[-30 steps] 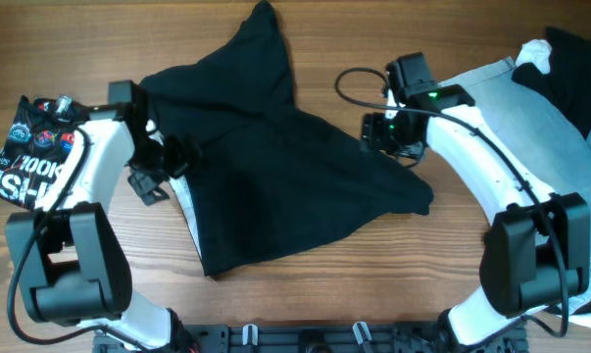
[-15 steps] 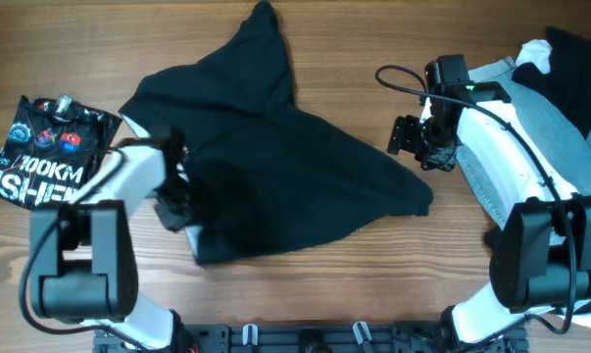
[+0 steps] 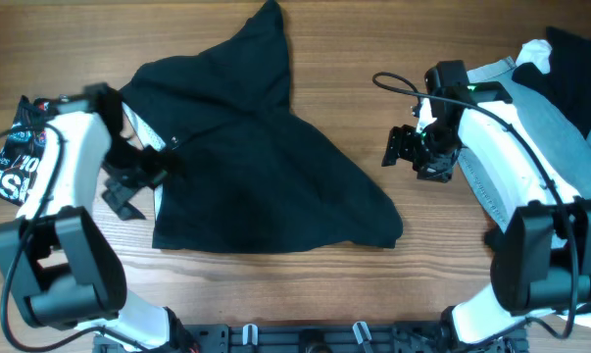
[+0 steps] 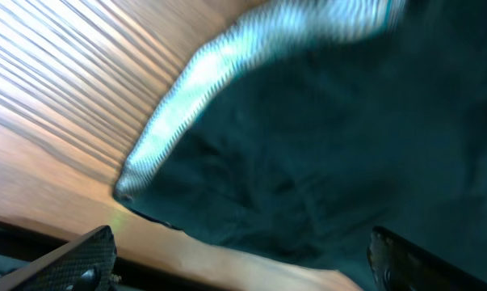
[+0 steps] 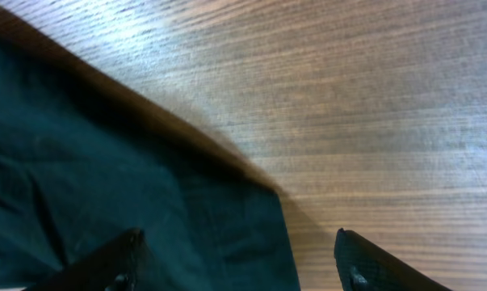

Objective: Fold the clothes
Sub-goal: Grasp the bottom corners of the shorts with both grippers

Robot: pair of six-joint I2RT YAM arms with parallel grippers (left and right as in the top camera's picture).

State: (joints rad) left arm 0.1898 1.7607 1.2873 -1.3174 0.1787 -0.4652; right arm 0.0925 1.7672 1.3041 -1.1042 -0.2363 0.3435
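Note:
The right gripper moves back and down onto the jutting end of the flap next, because bare wood around it leaves its edge clear.
The large black garment lies spread on the wooden table, with a point at the top and a flap at the lower right. A sliver of its pale mesh inner face shows at the left edge, and as a blurred pale strip in the left wrist view. My left gripper is open and empty at the garment's left edge, above the cloth. My right gripper is open and empty just off the garment's right side, over its edge. Light-blue denim lies at the far right.
A black printed shirt lies at the left edge under my left arm. A pile at the right holds the denim, another black garment and a white piece. Bare wood lies behind and to the right of the garment.
The black garment has been drawn left and lies flatter; its lower right flap shifted left. My left gripper moved back out to the left edge. My right gripper has left the cloth.

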